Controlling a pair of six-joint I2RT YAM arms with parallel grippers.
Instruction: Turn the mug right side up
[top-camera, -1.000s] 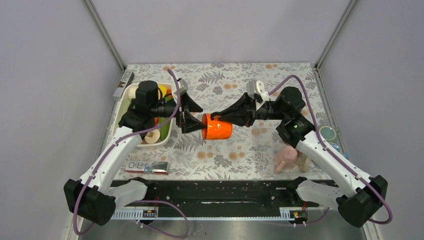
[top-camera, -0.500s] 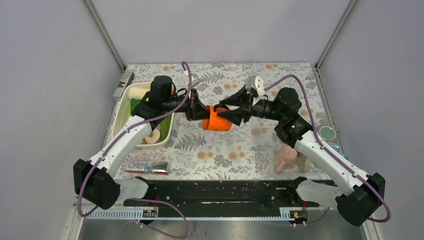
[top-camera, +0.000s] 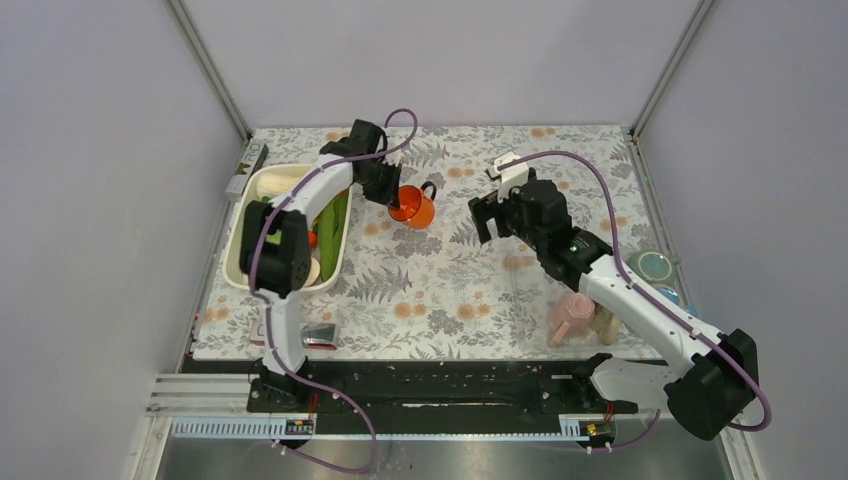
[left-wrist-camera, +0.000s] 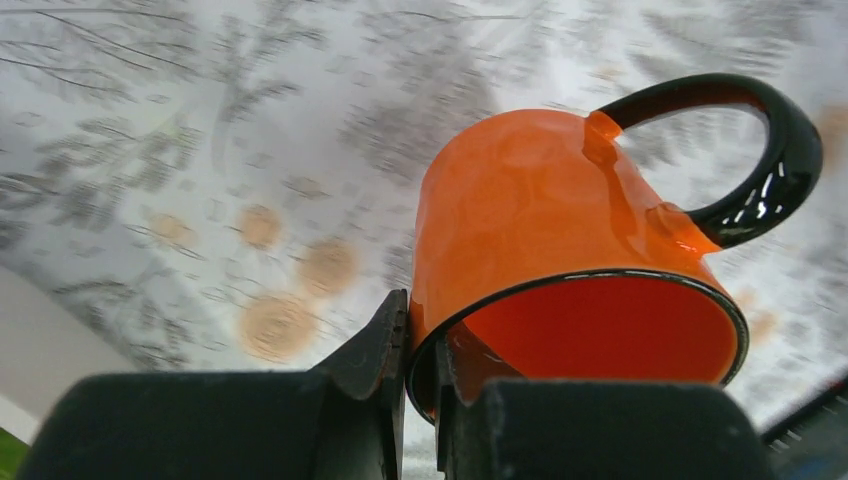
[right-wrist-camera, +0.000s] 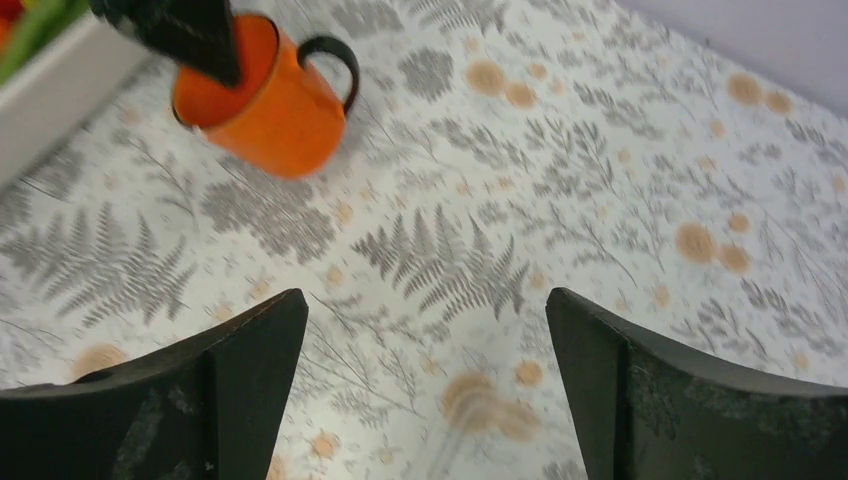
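My left gripper needs to lower toward the floral cloth below the mug (top-camera: 412, 207) next and tilt the mug upright before the release, because the mug still hangs tilted above the cloth.
The orange mug (top-camera: 412, 207) with a black handle (top-camera: 430, 189) hangs tilted over the floral cloth at the back, its mouth turned upward toward the left arm. My left gripper (top-camera: 392, 194) is shut on the mug's rim. In the left wrist view one finger (left-wrist-camera: 385, 335) lies outside the wall of the mug (left-wrist-camera: 520, 220) and the other inside, with the left gripper (left-wrist-camera: 421, 352) pinching the rim. My right gripper (top-camera: 488, 218) stands open to the right of the mug, apart from it. Its view shows the mug (right-wrist-camera: 275, 105) far off and nothing in the right gripper (right-wrist-camera: 425, 305).
A white bin (top-camera: 262, 190) with coloured items sits at the left, just beside the left arm; its wall (right-wrist-camera: 60, 70) shows in the right wrist view. A pink cup (top-camera: 572, 315) and a teal lid (top-camera: 655, 266) lie at the right, and a flat packet (top-camera: 295, 335) lies near the front left.
The left gripper shut on the mug's rim and carried it back and left, turning its mouth upward. The right gripper let go of the mug, opened wide and drew back to the right.
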